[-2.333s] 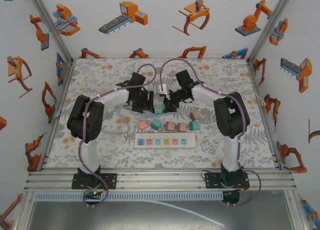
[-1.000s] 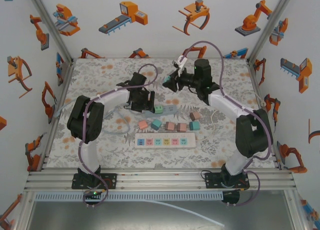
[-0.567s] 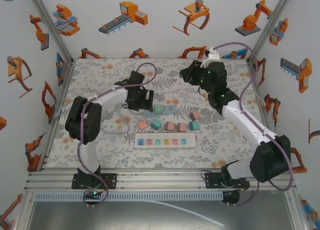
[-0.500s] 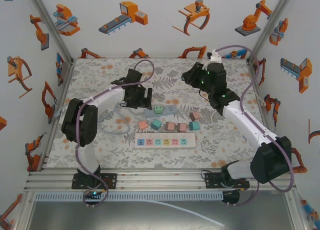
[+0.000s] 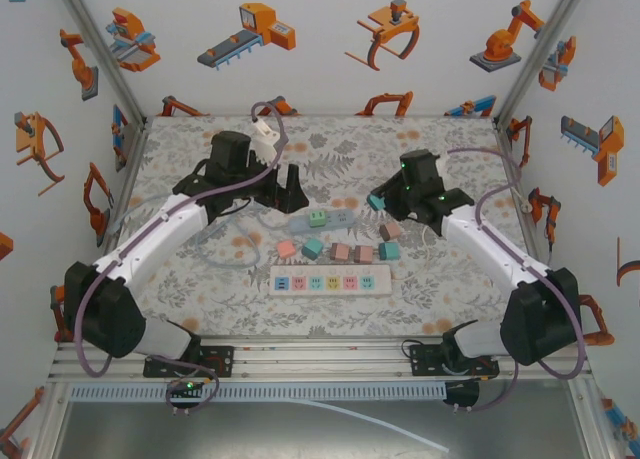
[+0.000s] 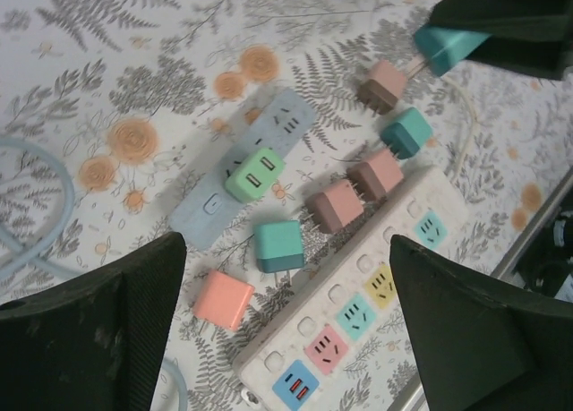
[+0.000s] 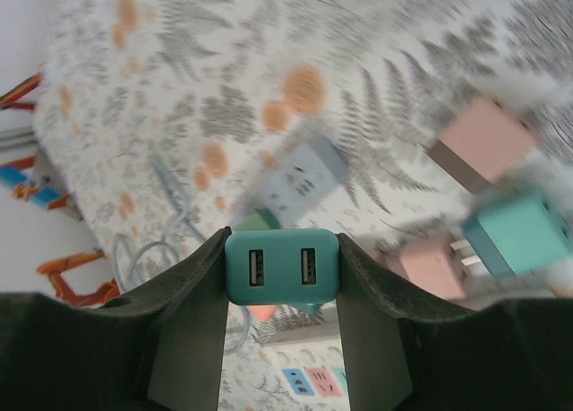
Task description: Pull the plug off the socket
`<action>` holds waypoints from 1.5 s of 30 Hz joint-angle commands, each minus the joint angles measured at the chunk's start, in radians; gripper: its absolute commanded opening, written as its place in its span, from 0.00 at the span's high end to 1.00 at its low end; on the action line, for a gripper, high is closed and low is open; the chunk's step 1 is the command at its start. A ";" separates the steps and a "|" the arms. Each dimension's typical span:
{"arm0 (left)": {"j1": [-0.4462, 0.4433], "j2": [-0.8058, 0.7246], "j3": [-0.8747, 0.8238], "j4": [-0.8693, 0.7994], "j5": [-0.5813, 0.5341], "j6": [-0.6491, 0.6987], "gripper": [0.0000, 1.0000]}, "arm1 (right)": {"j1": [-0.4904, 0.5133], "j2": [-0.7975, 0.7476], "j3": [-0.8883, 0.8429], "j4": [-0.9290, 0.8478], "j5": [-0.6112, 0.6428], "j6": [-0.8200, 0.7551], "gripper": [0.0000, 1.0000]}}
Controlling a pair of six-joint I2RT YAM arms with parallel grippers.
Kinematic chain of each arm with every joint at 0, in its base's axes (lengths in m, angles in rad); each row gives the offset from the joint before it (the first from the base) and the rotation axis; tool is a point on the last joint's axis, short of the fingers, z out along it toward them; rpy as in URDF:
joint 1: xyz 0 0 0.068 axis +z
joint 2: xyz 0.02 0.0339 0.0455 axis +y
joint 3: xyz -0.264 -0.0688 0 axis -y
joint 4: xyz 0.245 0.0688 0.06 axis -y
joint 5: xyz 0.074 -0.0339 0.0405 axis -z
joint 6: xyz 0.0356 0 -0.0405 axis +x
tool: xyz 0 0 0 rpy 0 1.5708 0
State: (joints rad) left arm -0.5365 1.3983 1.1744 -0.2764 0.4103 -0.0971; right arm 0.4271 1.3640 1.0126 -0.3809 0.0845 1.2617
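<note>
Next, my right gripper moves down and back to the bare patch (image 5: pixel 367 235) (image 7: pixel 397 200) between the blue socket strip's end and loose plugs, since the teal plug has free tabletop there.
The teal plug (image 7: pixel 282 267), with two USB ports on its face, is clamped in my right gripper (image 7: pixel 282 245) and held off the table. From above, that gripper (image 5: pixel 378 201) hangs just right of the pale blue socket strip (image 5: pixel 338 219). A green plug (image 5: pixel 316 218) still sits in that strip. My left gripper (image 5: pixel 290 192) is raised behind the strip's left end, open and holding nothing. In the left wrist view its wide-apart fingers (image 6: pixel 98 330) frame the blue strip (image 6: pixel 291 120), the green plug (image 6: pixel 254 175) and loose plugs, with the held teal plug (image 6: pixel 448 46) off at the upper right.
A white power strip (image 5: pixel 330 280) with coloured outlets lies nearer the arm bases. Several loose pink, salmon and teal plugs (image 5: pixel 341 251) lie in a row between the two strips. The blue strip's cable (image 5: pixel 225 244) loops to the left. Walls enclose the table.
My right gripper lifted the teal plug off the blue strip, swung it up and back, then came down right of the strip. My left gripper let go of the strip, opened and rose.
</note>
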 commanded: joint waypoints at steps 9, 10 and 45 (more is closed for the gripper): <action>-0.055 -0.186 -0.124 0.118 0.053 0.189 0.02 | 0.109 0.163 0.006 -0.145 0.014 0.374 1.00; -0.056 -0.191 -0.125 0.114 0.049 0.197 0.02 | 0.113 0.175 0.009 -0.147 0.020 0.382 1.00; -0.080 -0.159 -0.138 0.070 -0.011 0.223 0.03 | 0.115 0.328 -0.019 -0.080 0.112 0.452 0.57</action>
State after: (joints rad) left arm -0.6090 1.2346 1.0317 -0.1982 0.4000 0.1101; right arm 0.5400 1.6878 1.0119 -0.4664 0.1589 1.6917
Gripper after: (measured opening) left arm 0.972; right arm 0.442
